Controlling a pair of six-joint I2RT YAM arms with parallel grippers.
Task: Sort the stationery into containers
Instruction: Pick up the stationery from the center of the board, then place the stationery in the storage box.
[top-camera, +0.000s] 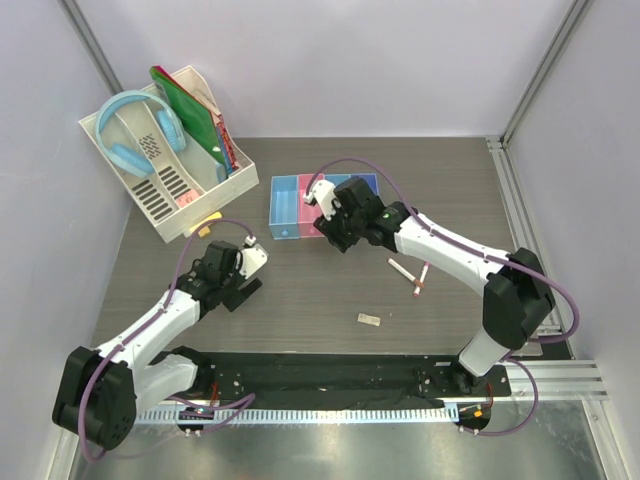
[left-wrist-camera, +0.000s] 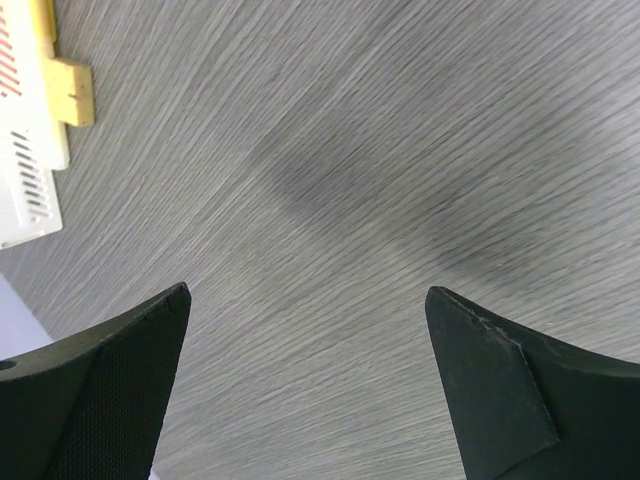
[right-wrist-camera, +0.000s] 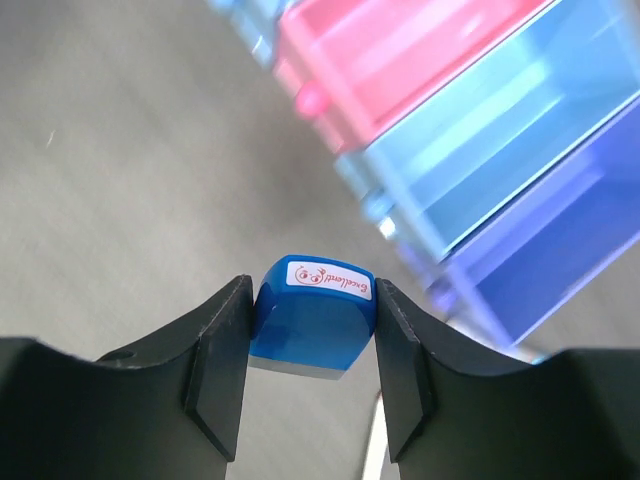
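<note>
My right gripper carries the eraser (right-wrist-camera: 312, 320) outward over the pink bin (right-wrist-camera: 405, 50) next, which lies to its left in the top view, and releases.
My right gripper (right-wrist-camera: 312, 325) is shut on the blue square eraser (right-wrist-camera: 312, 320), which has a white label. It hovers just in front of the row of joined bins (top-camera: 285, 205). The pink bin (right-wrist-camera: 400, 50), a light blue bin (right-wrist-camera: 500, 140) and the purple bin (right-wrist-camera: 560, 250) show close ahead. In the top view the right gripper (top-camera: 335, 232) covers the bins' right part. My left gripper (top-camera: 243, 283) is open and empty over bare table (left-wrist-camera: 330, 200). Two white pens with pink caps (top-camera: 410, 274) and a tan flat piece (top-camera: 369, 319) lie on the table.
A large white slotted rack (top-camera: 150, 190) at the back left holds blue headphones (top-camera: 140, 125) and green and red folders (top-camera: 195, 115). A small yellow piece (top-camera: 207, 224) lies by the rack's front corner and shows in the left wrist view (left-wrist-camera: 72, 92).
</note>
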